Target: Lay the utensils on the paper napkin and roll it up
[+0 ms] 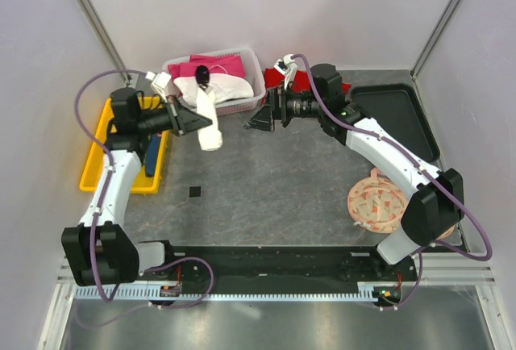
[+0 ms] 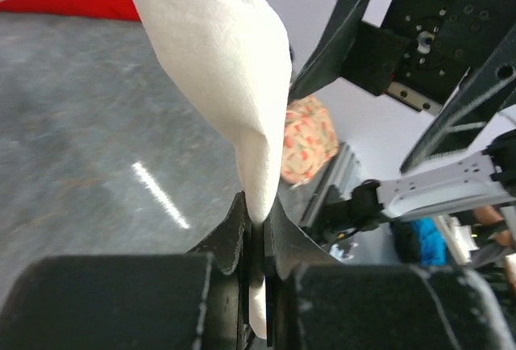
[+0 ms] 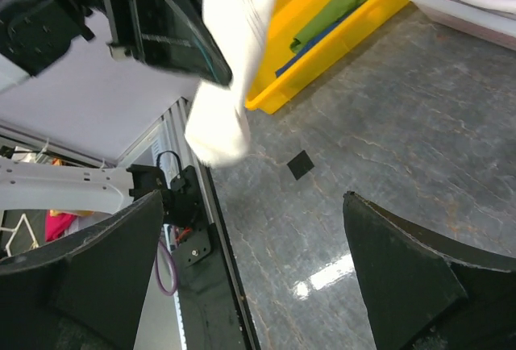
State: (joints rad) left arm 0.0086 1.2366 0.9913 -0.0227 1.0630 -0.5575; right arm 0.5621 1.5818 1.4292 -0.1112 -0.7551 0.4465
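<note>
My left gripper holds the napkin (image 1: 209, 124) and should next swing over the yellow tray, tilt its fingers down, lower the napkin inside and let go, because utensils wrapped in green and blue napkins are already there.
An off-white folded paper napkin (image 1: 209, 124) hangs above the table, and my left gripper (image 1: 200, 121) is shut on its middle (image 2: 256, 205). In the left wrist view the napkin (image 2: 234, 76) rises from between the fingers. My right gripper (image 1: 260, 121) faces it from the right, a short way off, open and holding nothing (image 3: 254, 197). The napkin (image 3: 222, 84) shows at the top left of the right wrist view. Utensils wrapped in green and blue napkins (image 3: 322, 19) lie in the yellow tray (image 1: 97, 164) at the left, only partly visible.
A white basket (image 1: 256, 76) at the back holds pink cloth and white fabric (image 1: 230, 88). A red cloth (image 1: 292, 81) lies behind the right arm. A black tray (image 1: 403, 116) and a patterned round piece (image 1: 376, 202) are at the right. A black square mark (image 1: 194, 192) is on the table.
</note>
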